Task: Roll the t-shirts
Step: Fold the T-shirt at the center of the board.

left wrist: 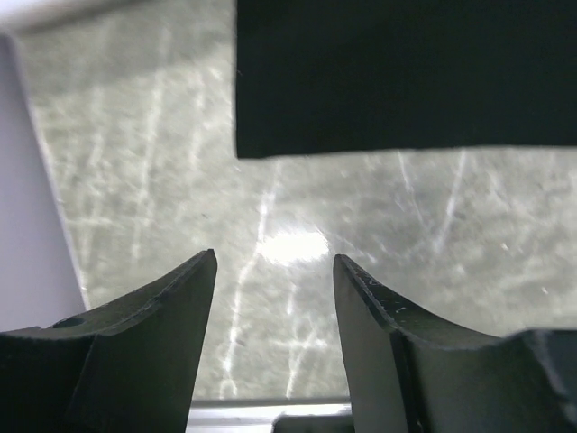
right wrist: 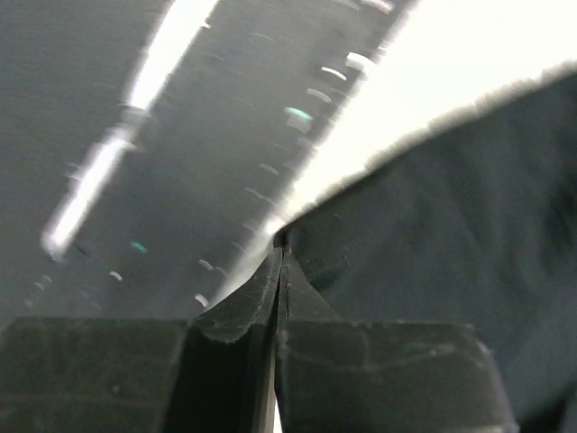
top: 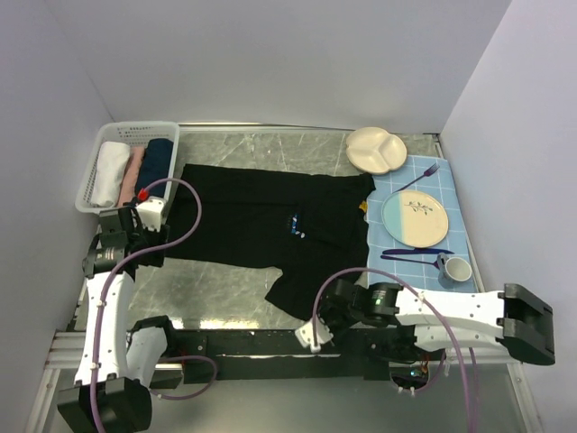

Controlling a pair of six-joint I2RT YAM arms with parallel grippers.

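I should move my left gripper down and outward next, onto the black t-shirt's near hem corner, because its open fingers are above bare table short of the t-shirt.
A black t-shirt with a small white-and-blue chest print lies spread flat on the marbled table. One sleeve reaches toward the near edge. My right gripper is at that near sleeve. In the right wrist view its jaws are shut with the black cloth pinched at the tips. My left gripper is at the shirt's left edge. In the left wrist view it is open and empty over bare table, with the shirt's edge just ahead. Rolled white, pink and navy t-shirts lie in a basket.
The white basket stands at the back left. On the right lies a light-blue gridded mat with a plate, fork, cutlery and a mug. A cream divided plate sits behind it.
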